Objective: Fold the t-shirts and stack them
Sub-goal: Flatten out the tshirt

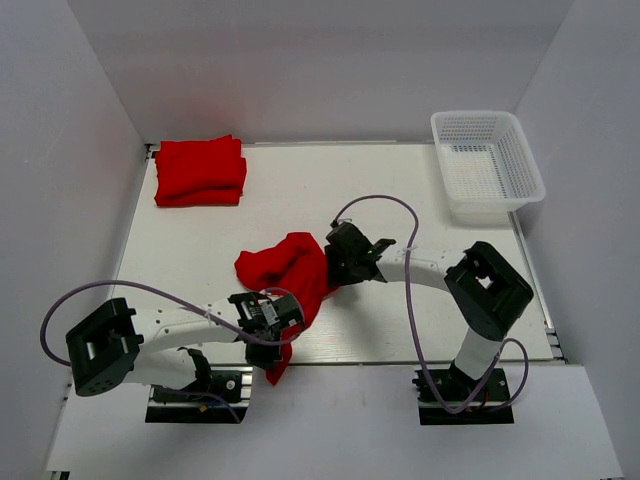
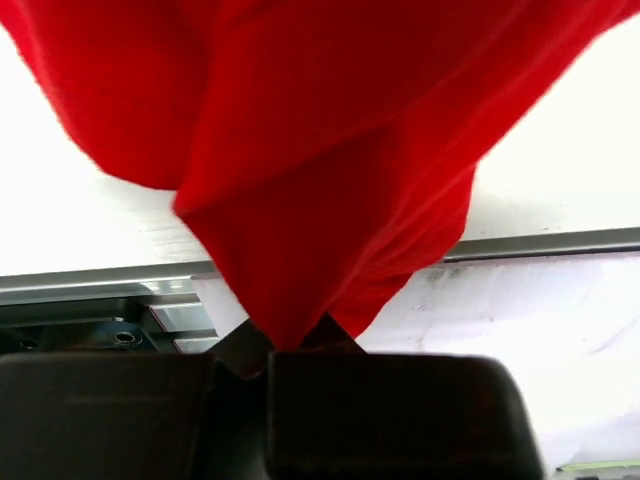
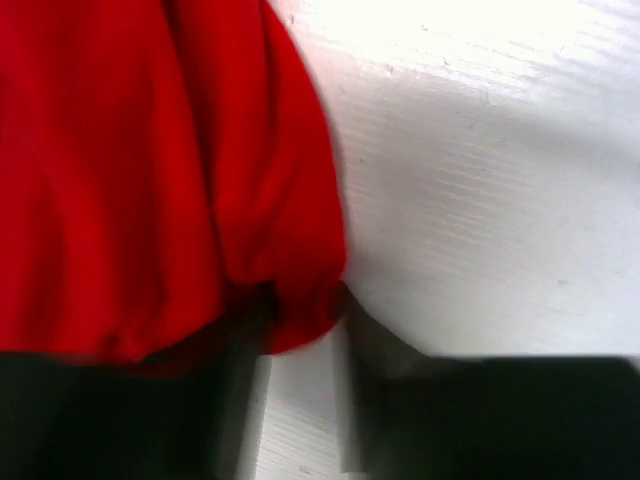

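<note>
Next, the left gripper rises with the crumpled red t-shirt's near end, travels outward and lowers to release it on the tabletop beside the folded stack.
A loose red t-shirt lies crumpled at the middle of the white table. My left gripper is shut on its near end, which hangs over the table's front edge; in the left wrist view the cloth tapers down into the closed gripper. My right gripper is at the shirt's right edge. In the right wrist view its jaws stand apart, and the gripper has a fold of the shirt between the fingertips. A stack of folded red t-shirts sits at the far left.
A white mesh basket stands at the far right corner. White walls enclose the table on three sides. The metal front rail of the table runs just under the hanging cloth.
</note>
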`<state>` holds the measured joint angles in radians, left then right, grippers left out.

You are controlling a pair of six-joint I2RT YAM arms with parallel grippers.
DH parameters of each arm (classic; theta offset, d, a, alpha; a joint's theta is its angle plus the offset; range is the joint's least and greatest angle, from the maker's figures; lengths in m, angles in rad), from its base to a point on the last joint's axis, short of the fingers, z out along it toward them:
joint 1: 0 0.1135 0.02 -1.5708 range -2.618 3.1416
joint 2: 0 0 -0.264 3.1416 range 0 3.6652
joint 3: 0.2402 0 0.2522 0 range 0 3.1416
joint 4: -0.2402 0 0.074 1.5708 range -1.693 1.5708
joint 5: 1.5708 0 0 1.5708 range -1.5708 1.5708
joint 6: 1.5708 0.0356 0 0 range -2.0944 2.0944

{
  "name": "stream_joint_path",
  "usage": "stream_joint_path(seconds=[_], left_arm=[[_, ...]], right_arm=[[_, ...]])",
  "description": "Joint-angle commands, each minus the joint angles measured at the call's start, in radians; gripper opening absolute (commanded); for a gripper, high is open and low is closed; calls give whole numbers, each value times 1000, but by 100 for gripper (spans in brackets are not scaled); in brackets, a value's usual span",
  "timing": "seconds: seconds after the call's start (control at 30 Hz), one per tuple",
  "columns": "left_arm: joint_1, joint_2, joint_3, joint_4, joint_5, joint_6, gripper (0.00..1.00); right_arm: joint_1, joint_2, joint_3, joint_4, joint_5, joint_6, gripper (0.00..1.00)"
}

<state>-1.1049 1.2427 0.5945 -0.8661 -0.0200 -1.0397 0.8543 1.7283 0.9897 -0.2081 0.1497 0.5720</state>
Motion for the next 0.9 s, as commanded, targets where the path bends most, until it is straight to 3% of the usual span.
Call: stream_joint_path(seconds=[0.0, 0.03, 0.07, 0.23, 0.4, 0.53, 0.8, 0.87], left_arm=[[2, 31, 33, 79, -173, -51, 0], [2, 31, 45, 69, -188, -51, 0], [2, 31, 76, 49, -204, -68, 0], [2, -69, 220, -134, -400, -85, 0], [22, -124, 522, -345, -728, -85, 0], [22, -49, 810, -526, -937, -85, 0], [68, 17, 1132, -522, -1199, 72, 0], [68, 26, 1185, -443, -1255, 189, 0]], right_arm=[[6, 25, -10, 102, -10, 0, 28], [6, 25, -8, 105, 2, 2, 11], [8, 22, -3, 90, 2, -6, 0], [2, -116, 0, 24, 137, -21, 0], [-17, -318, -6, -68, 403, -35, 0], [-55, -458, 35, -152, 551, -60, 0], [-153, -625, 210, -255, 772, -205, 0], [-175, -662, 234, -235, 833, -291, 0]])
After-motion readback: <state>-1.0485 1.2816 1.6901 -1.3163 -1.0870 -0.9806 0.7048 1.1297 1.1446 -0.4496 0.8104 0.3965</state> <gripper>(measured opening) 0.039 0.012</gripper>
